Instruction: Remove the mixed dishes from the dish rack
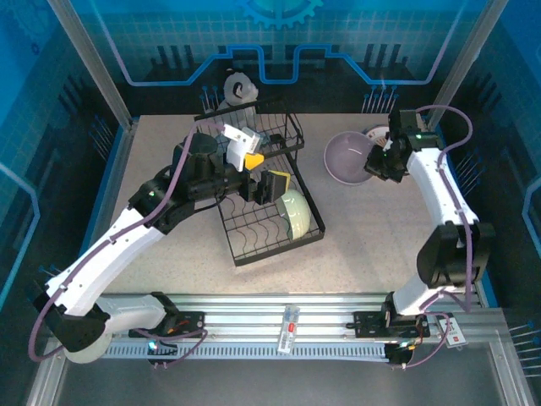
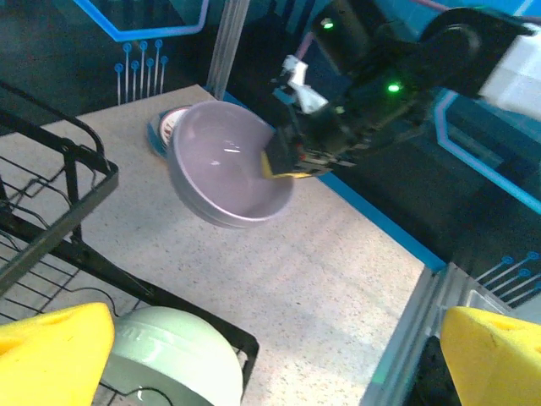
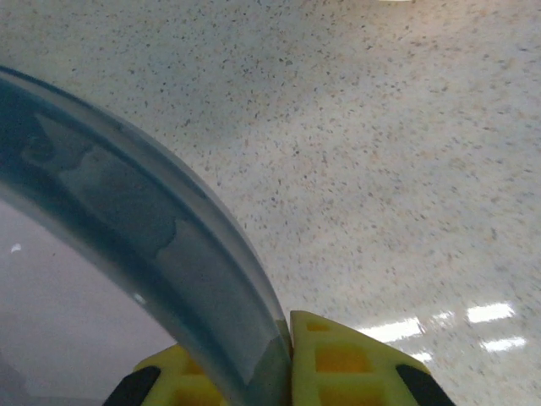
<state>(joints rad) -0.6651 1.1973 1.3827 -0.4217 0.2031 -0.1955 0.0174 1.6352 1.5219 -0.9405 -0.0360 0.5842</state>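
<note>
I will next move my right gripper outward and down, set the tilted lavender bowl on the tabletop between rack (image 1: 254, 233) and plate, and release the bowl's rim, because that patch is bare.
The black wire dish rack (image 1: 254, 233) stands mid-table, with a pale green bowl (image 1: 296, 211) on edge in its right part. My left gripper (image 1: 269, 186) hovers open just left of that bowl. In the left wrist view its yellow fingers (image 2: 51, 359) stand wide apart and the green bowl (image 2: 169, 359) lies low between them, untouched. My right gripper (image 1: 378, 161) is shut on the rim of a lavender bowl (image 1: 348, 156), held tilted above the table right of the rack. The right wrist view has the rim (image 3: 152, 254) pinched between the yellow pads (image 3: 355, 364).
A white plate (image 1: 378, 133) with a coloured rim lies on the table behind the lavender bowl. A grey-and-white dog figurine (image 1: 239, 87) sits at the back, behind the rack's raised basket (image 1: 283, 135). Bare speckled tabletop (image 1: 372, 237) lies right of the rack.
</note>
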